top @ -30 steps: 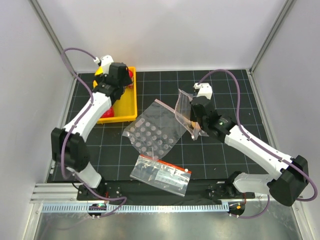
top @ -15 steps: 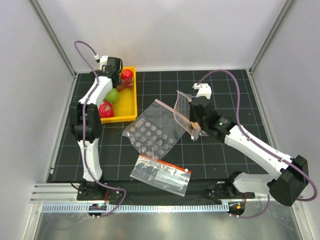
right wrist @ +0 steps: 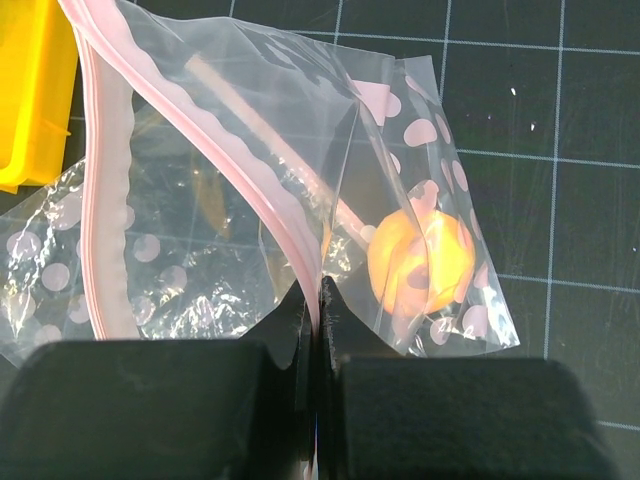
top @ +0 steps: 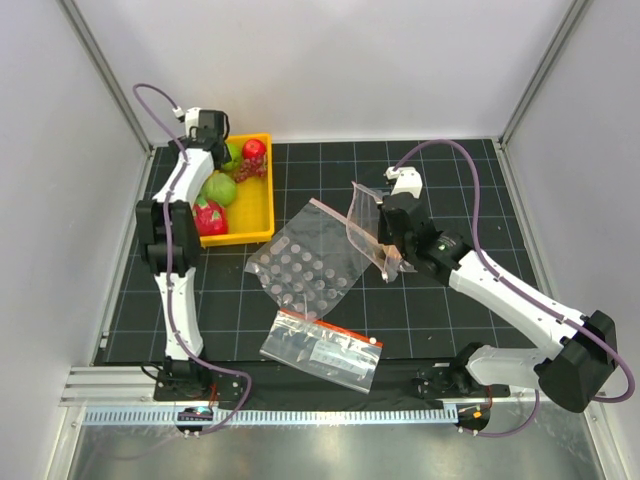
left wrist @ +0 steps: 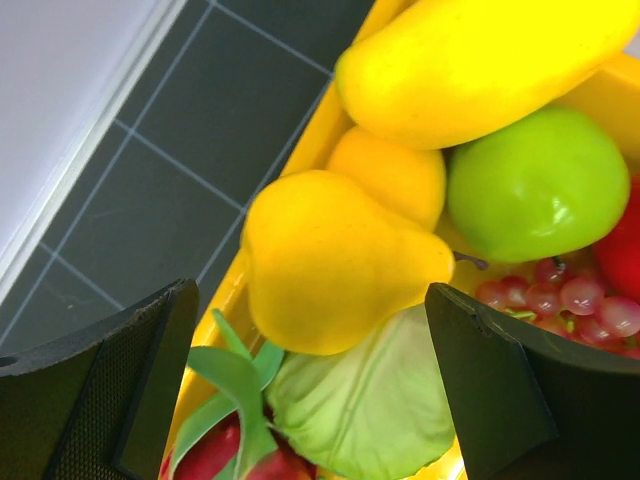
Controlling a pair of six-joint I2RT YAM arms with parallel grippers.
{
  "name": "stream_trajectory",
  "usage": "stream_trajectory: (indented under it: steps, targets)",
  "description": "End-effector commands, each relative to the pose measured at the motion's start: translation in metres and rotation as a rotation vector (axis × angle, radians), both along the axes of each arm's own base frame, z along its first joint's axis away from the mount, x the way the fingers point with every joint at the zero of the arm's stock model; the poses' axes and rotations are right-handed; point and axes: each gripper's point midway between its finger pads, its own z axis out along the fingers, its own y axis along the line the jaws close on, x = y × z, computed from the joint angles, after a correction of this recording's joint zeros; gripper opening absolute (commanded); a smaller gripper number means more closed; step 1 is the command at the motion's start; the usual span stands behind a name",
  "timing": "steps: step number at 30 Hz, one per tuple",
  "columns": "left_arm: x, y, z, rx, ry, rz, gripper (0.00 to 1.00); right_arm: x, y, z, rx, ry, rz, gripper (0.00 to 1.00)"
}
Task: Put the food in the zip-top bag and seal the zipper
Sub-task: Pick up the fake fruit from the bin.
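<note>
The left gripper's open fingers are wide enough apart to span the fruit from its round end to its narrow end, so the gripper needs to go down onto the yellow pear-shaped fruit (left wrist: 330, 260) next.
The zip-top bag (top: 366, 218) hangs from my right gripper (top: 388, 243), lifted off the mat. In the right wrist view the right gripper (right wrist: 318, 298) is shut on the bag's edge beside the pink zipper (right wrist: 100, 200). An orange peach (right wrist: 420, 260) lies inside the bag. My left gripper (left wrist: 315, 390) is open over the food in the yellow tray (top: 262, 215). Between and beyond its fingers are a yellow pear-shaped fruit (left wrist: 330, 260), a green apple (left wrist: 540, 185) and a pale green leafy piece (left wrist: 380, 410). From above, the left gripper (top: 222, 150) is at the tray's far left corner.
A clear zip-top bag with round dots (top: 305, 265) lies mid-mat, partly under the hanging bag. A printed bag with a red band (top: 322, 348) lies near the front edge. The tray also holds a long yellow fruit (left wrist: 480, 60), red grapes (left wrist: 570, 300) and a red fruit with green leaves (top: 208, 217).
The left arm has moved down and across towards the tray's far left corner, uncovering the fruit it hid a second ago. The right arm and the bag have stayed put.
</note>
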Motion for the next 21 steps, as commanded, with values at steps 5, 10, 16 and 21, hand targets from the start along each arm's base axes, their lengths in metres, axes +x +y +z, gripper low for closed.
stream_trajectory:
  steps: [5, 10, 16, 21]
  targets:
    - [0.03, -0.004, -0.012, -0.096, -0.053, -0.086, 1.0, 0.002, 0.007, 0.019, 0.064, -0.049, 0.007, 0.01]
    - [0.031, -0.003, -0.037, -0.128, -0.011, -0.081, 1.0, 0.002, 0.009, 0.015, 0.062, -0.038, 0.012, 0.01]
    - [0.025, -0.005, -0.033, -0.144, -0.014, -0.085, 0.61, 0.003, 0.01, 0.015, 0.066, -0.038, 0.012, 0.01]
    - [0.016, -0.018, 0.004, -0.221, -0.114, -0.104, 0.41, 0.003, 0.01, 0.014, 0.062, -0.037, 0.012, 0.01]
